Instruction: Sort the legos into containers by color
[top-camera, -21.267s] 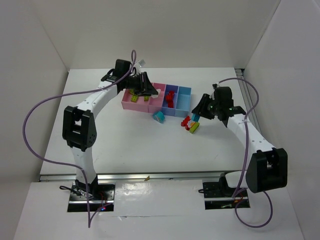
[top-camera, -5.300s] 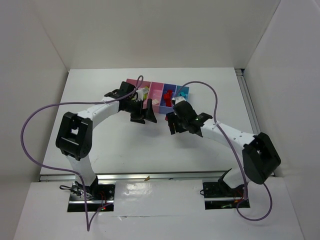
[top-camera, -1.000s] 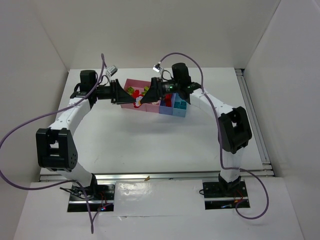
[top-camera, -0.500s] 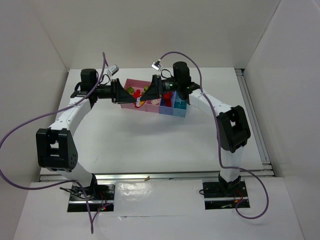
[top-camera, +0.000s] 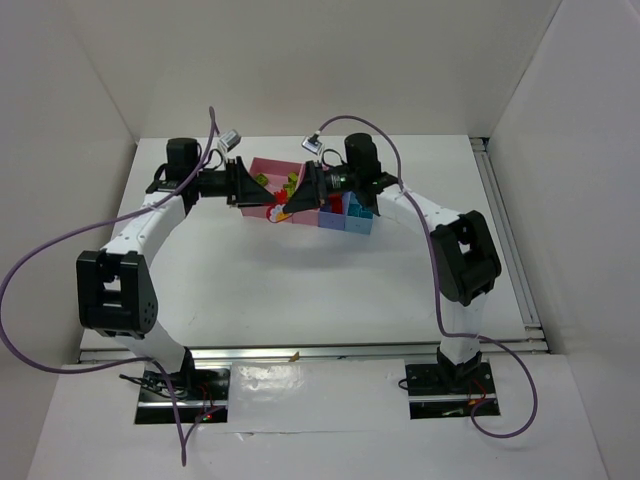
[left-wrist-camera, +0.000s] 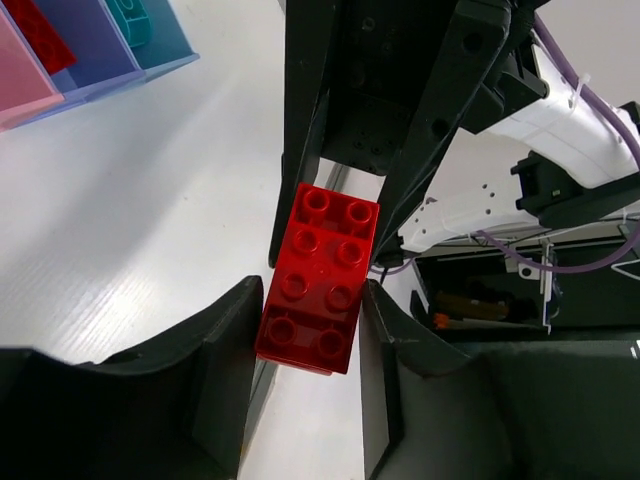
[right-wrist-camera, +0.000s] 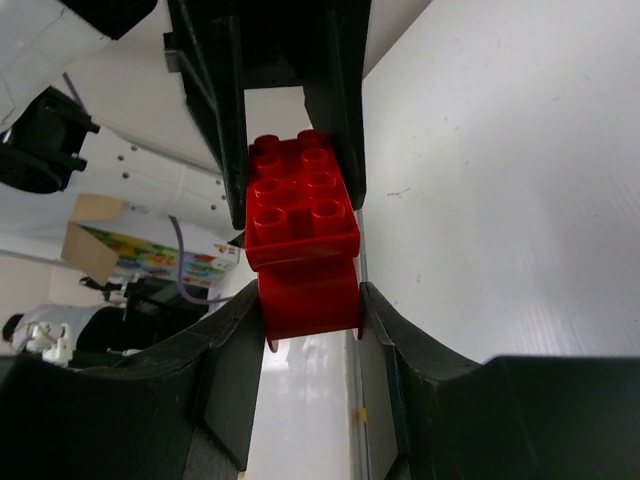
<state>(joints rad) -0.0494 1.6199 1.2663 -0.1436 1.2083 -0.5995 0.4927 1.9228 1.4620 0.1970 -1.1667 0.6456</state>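
Red legos are in the periwinkle bin (top-camera: 334, 208). So my right gripper will next pull to the right in the top view, turn down over that bin and let go of the lego.
A red lego clump (top-camera: 274, 211) hangs in the air between my two grippers, in front of the pink bins of the containers (top-camera: 262, 166). My left gripper (top-camera: 262, 201) is shut on one end of it; in the left wrist view the studded red brick (left-wrist-camera: 318, 280) sits between the fingers of that gripper (left-wrist-camera: 312, 350). My right gripper (top-camera: 286, 207) is shut on the other end; in the right wrist view the red lego (right-wrist-camera: 303, 245) fills its jaws (right-wrist-camera: 310, 330). Lime green legos (top-camera: 262, 182) lie in a pink bin, red ones (top-camera: 336, 205) in the periwinkle bin and a cyan one (top-camera: 359, 211) in the light blue bin.
The left wrist view shows the bin row's end at its top left: the periwinkle bin (left-wrist-camera: 85, 45) with a red brick (left-wrist-camera: 40, 28) and the light blue bin (left-wrist-camera: 160, 45) with a cyan brick (left-wrist-camera: 130, 15). White walls enclose the table (top-camera: 300, 290) on three sides.
Both grippers have moved left in the top view and risen, and now hold the red clump between them.
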